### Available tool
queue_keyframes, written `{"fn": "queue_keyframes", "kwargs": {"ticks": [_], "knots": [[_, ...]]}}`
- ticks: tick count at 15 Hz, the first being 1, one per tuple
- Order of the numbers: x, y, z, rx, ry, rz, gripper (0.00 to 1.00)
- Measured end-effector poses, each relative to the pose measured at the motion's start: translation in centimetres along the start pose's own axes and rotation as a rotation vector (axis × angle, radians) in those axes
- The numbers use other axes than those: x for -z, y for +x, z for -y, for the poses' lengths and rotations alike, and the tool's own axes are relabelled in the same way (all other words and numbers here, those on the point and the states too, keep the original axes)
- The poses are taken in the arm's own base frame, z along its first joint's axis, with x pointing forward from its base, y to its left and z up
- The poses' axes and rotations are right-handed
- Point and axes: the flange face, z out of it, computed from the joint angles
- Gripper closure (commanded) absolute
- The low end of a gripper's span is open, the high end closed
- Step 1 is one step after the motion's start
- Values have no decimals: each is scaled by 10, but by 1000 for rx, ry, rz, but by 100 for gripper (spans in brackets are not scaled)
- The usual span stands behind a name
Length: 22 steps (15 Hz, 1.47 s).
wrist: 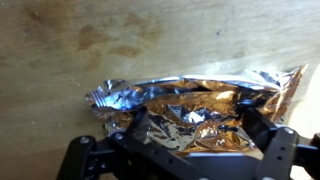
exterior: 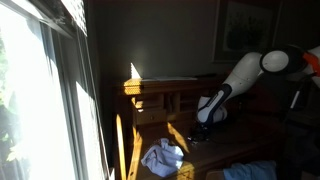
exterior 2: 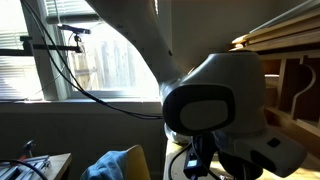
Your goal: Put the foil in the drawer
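The gripper stays low over the wooden surface next and draws its two black fingers together on the foil's near part, which already lies between them.
In the wrist view a crumpled sheet of shiny foil (wrist: 195, 100) lies on a light wooden surface (wrist: 70, 50). My gripper (wrist: 193, 125) is open, and its two black fingers stand either side of the foil's near part, low over it. In an exterior view the white arm reaches down and the gripper (exterior: 205, 124) is at the wooden surface; the foil is hidden there. A wooden unit with drawer fronts and open compartments (exterior: 158, 98) stands behind the gripper. I cannot tell whether a drawer is open.
A crumpled white and blue cloth (exterior: 163, 157) lies low in front of the unit. A bright window (exterior: 40, 100) fills one side. The arm's joint (exterior 2: 215, 105) blocks much of an exterior view, with wooden shelving (exterior 2: 290, 60) beside it.
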Motion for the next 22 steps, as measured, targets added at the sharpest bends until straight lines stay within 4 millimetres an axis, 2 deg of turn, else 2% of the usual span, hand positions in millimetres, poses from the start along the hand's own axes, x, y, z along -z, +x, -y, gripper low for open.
{"fn": "queue_keyframes", "kwargs": {"ticks": [1, 2, 11, 13, 22], "knots": [[-1, 0, 0, 2, 0, 0, 25], [-1, 1, 0, 2, 0, -1, 30], [3, 2, 13, 17, 14, -10, 96], [4, 1, 16, 23, 15, -10, 100], [7, -10, 39, -45, -27, -20, 100]]}}
